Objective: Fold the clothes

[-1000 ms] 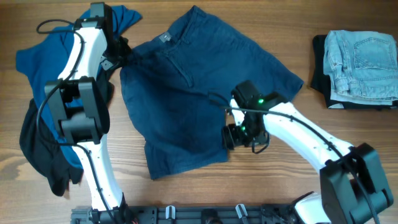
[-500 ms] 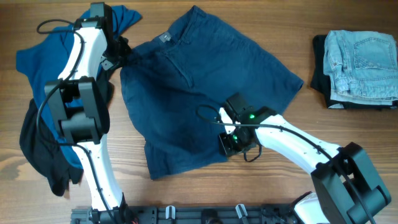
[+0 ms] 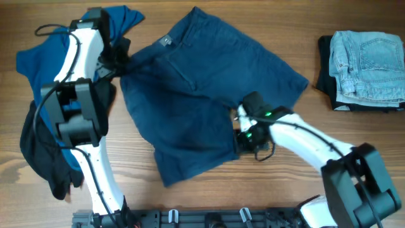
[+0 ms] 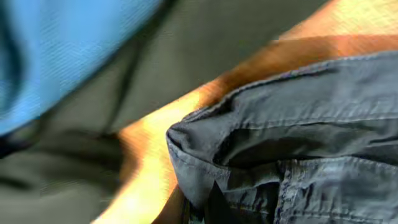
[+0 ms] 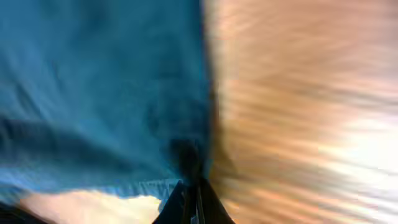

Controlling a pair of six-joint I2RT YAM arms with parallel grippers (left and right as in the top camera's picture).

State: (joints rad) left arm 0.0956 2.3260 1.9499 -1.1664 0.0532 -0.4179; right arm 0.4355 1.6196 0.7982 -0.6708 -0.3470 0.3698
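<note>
I will next pull the waistband corner (image 3: pixel 124 68) (image 4: pixel 198 185) back a little with my left gripper and then open it there, as the waistband runs slanted across the table.
Dark navy shorts (image 3: pixel 202 88) lie spread across the middle of the table, waistband toward the back left. My left gripper (image 3: pixel 121 60) is shut on the waistband corner, which shows as a bunched grey-blue fold (image 4: pixel 205 155) just above the gripper (image 4: pixel 199 210). My right gripper (image 3: pixel 240 140) is shut on the right edge of the near leg. In the blurred right wrist view, the shorts' fabric (image 5: pixel 99 81) fills the left half and runs down into the closed gripper (image 5: pixel 193 200), with bare wood to the right.
A bright blue shirt (image 3: pixel 38 60) and a black garment (image 3: pixel 38 149) lie crumpled at the left under the left arm. Folded light-wash jeans (image 3: pixel 367 57) sit on a black garment (image 3: pixel 326 69) at the back right. The arm bases stand at the front edge.
My right gripper has shut on the shorts' leg edge and pulled it slightly right, so the near hem has shifted. The left gripper kept its hold and edged left.
</note>
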